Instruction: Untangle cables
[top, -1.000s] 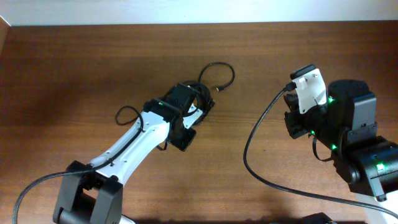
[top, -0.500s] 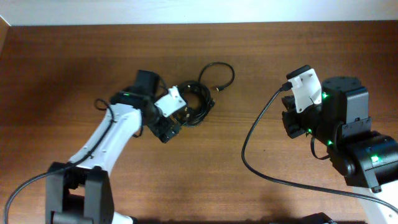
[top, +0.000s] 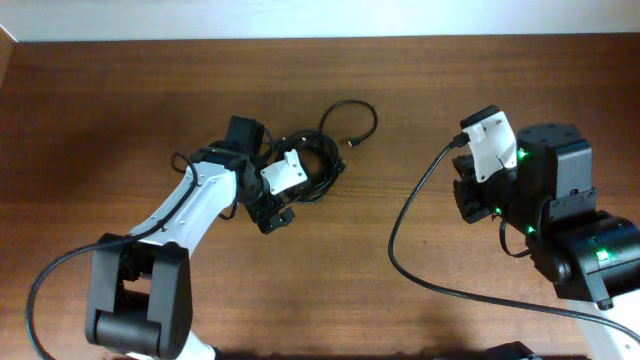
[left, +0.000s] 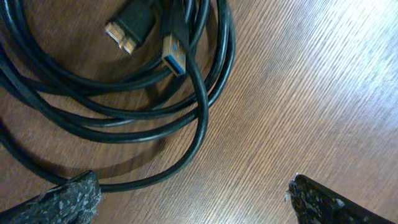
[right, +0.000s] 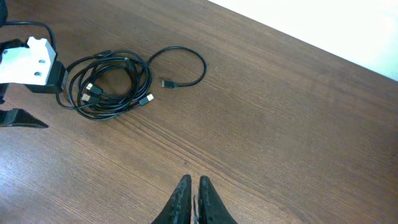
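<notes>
My left gripper is above the single piece of cord bowing out from the coil, which lies apart from the others. It will go down onto that piece next and close.
The cables (top: 318, 165) lie as a small coil of thin black cords on the wooden table, with one loop (top: 352, 118) reaching to the upper right. In the left wrist view the coil (left: 124, 106) fills the upper left, and two metallic plug ends (left: 175, 56) rest inside it. My left gripper (left: 189, 200) stands wide open at the coil's near edge, nothing between its fingers; one strand runs just past the left finger (left: 65, 198). My right gripper (right: 194, 188) is shut and empty, well away from the coil (right: 109, 84).
The right arm (top: 525, 195) stands at the right of the table, with its thick black cable (top: 420, 240) curving over the wood in front of it. The table's far edge (top: 320, 40) meets a white wall.
My left gripper has opened wide and pulled back from over the coil to its left edge. The coil stays on the table. The right arm barely shifted.
</notes>
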